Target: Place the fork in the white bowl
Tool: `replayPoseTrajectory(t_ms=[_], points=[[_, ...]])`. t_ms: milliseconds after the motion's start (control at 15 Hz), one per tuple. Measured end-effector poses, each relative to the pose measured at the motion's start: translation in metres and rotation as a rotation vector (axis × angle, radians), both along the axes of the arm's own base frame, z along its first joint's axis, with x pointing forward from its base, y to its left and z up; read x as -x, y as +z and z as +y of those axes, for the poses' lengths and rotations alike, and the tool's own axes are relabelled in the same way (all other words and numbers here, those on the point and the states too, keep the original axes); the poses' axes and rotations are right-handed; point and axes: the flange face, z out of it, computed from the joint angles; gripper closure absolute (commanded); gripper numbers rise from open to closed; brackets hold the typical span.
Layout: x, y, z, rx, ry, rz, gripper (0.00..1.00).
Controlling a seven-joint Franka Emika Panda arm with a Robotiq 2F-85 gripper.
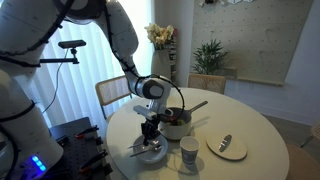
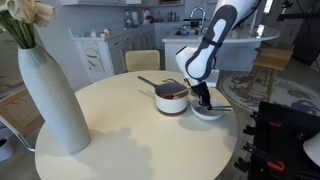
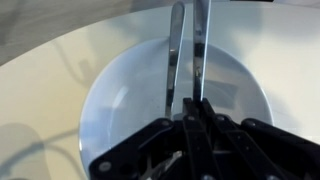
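My gripper should next go down a little into the white bowl (image 3: 120,100) and then let go of the fork, as its handle already crosses the bowl's rim.
The white bowl (image 3: 120,100) fills the wrist view and sits at the table's edge in both exterior views (image 1: 152,154) (image 2: 210,113). My gripper (image 3: 196,108) is directly above the bowl, pointing down into it (image 1: 150,130) (image 2: 203,101). Its fingers are shut on the fork (image 3: 200,45), whose slim silver handle runs from the jaws across the bowl and over the far rim. A second silver strip lies beside the handle inside the bowl; I cannot tell if it is a reflection.
A white long-handled pan (image 1: 178,122) (image 2: 172,97) stands right beside the bowl. A small white cup (image 1: 189,150) and a flat plate (image 1: 232,152) with a short utensil (image 1: 225,142) are nearby. A tall vase (image 2: 50,90) stands on the table. Chairs surround the table.
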Motion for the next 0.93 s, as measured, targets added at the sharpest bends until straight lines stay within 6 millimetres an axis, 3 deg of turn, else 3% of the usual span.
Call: replayPoseTrajectory(t_ms=[400, 467, 600, 933], points=[[0.014, -0.010, 0.019, 0.031, -0.095, -0.010, 0.98], [0.016, -0.012, 0.020, 0.034, -0.104, -0.022, 0.66], [0.021, -0.015, 0.020, 0.037, -0.117, -0.042, 0.58], [0.025, -0.017, 0.016, 0.040, -0.130, -0.069, 0.21]])
